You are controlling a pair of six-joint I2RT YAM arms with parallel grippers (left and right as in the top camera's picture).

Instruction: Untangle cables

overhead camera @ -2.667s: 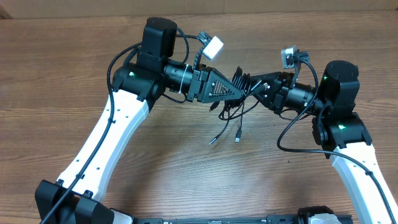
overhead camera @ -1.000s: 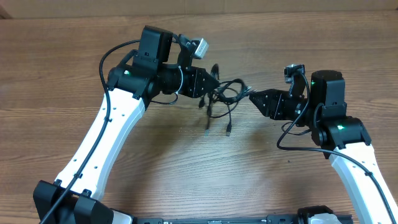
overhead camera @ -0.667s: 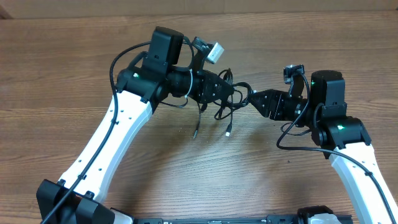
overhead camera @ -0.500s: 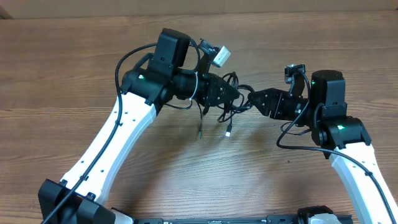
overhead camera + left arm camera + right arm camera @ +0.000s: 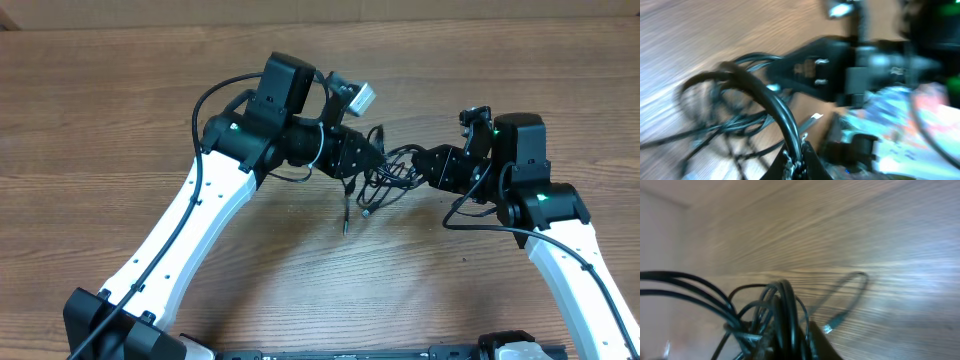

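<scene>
My left gripper will next pull away from my right gripper, then swing back toward it and let the loop drop from up high, as the tangle hangs raised.
A tangle of thin black cables (image 5: 388, 176) hangs above the wooden table between my two grippers, with plug ends (image 5: 346, 226) dangling below. My left gripper (image 5: 378, 160) is shut on a thick black loop of the cables (image 5: 771, 102) from the left. My right gripper (image 5: 418, 166) is shut on a bunch of the cables (image 5: 785, 315) from the right. The grippers are close together. In the right wrist view a silvery-tipped plug (image 5: 829, 327) hangs loose over the table.
The wooden table (image 5: 120, 120) lies under both arms. Thicker black wires (image 5: 470, 222) run along the white arms. The right arm shows blurred in the left wrist view (image 5: 875, 62).
My left gripper has moved down, carrying its loop of cable. The tangle has bunched up between the two grippers and the plug ends swing. The right gripper moved down as well.
</scene>
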